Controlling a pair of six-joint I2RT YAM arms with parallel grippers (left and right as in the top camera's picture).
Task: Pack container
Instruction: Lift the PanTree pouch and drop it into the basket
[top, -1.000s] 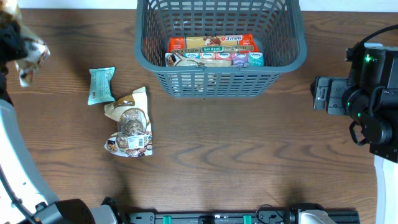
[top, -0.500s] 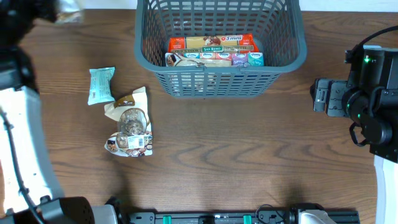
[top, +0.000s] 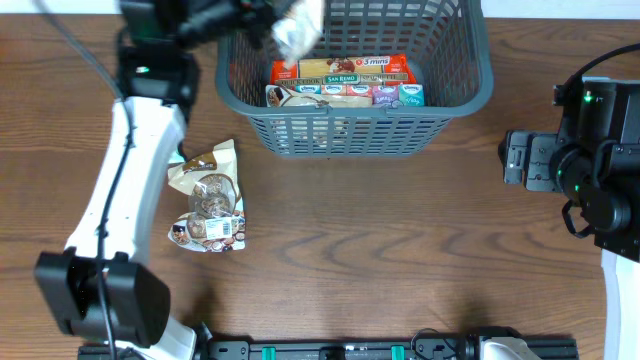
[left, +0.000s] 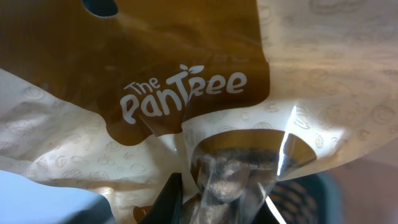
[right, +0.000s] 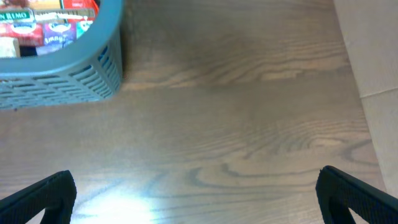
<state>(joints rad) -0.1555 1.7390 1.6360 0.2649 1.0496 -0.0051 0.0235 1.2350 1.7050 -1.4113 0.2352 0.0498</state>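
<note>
My left gripper moves down to the right in the overhead view, over the small boxes, and releases the cookie packet next, as it hangs above the basket.
The container, a dark grey lattice basket, stands at the back middle of the table with a red packet and a row of small boxes inside. My left gripper is shut on a cream-and-brown "The Pantree" cookie packet, which hangs over the basket's left rear part. In the left wrist view this packet fills the frame, pinched at its clear window between my fingers. My right gripper stands open over bare table, right of the container.
One more cookie packet lies on the table left of the basket, beside my left arm, which hides most of a small teal packet. The right arm's body sits at the right edge. The table's right edge shows in the right wrist view.
My left arm has swung from the far left edge rightward to above the basket, carrying the cookie packet. The right arm has not moved.
</note>
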